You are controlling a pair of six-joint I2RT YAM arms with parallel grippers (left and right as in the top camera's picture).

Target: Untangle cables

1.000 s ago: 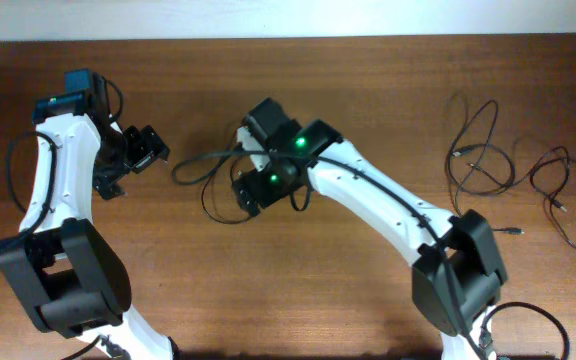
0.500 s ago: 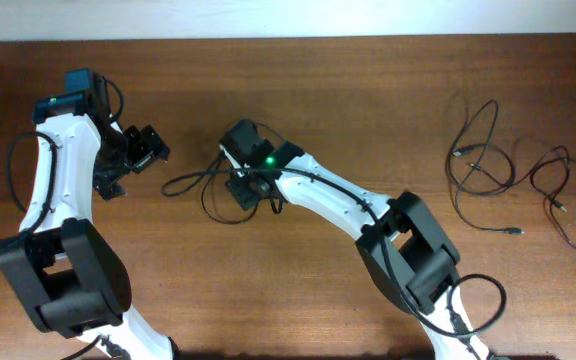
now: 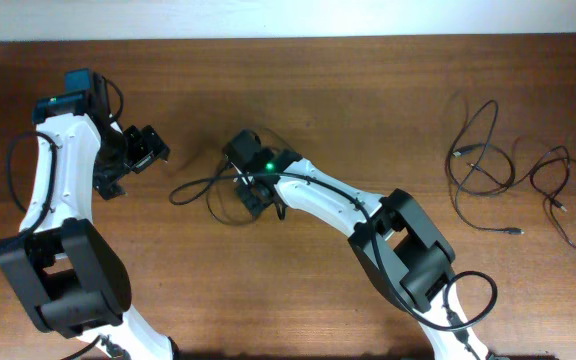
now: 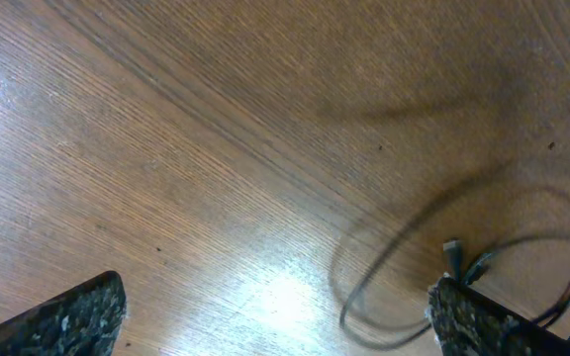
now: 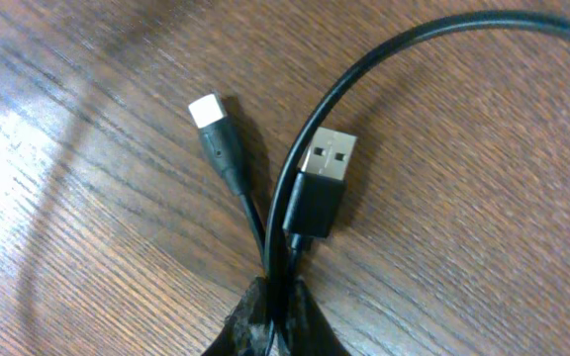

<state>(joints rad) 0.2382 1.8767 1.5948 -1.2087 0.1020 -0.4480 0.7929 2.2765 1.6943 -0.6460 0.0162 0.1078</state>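
I will next use my right gripper to lift the pinched parts of the black cable and pull them to the right in the overhead view, toward the spread-out cables, because they still lie in loose loops.
A tangled black cable lies in loose loops at the table's middle. My right gripper is shut on its strands. In the right wrist view the pinched strands run up from the closed fingertips of the gripper to a USB plug and a small white-tipped plug, both lying on the wood. My left gripper hovers open to the left of the loops. In its wrist view the left gripper holds nothing, and a blurred cable loop shows beside its right finger.
Two more thin black cables lie spread out at the far right of the table, one near the back and one by the right edge. The white back wall borders the table's far side.
My right gripper has come down to the table and closed on the cable strands. The loop on the table has barely shifted. The left arm has not moved.
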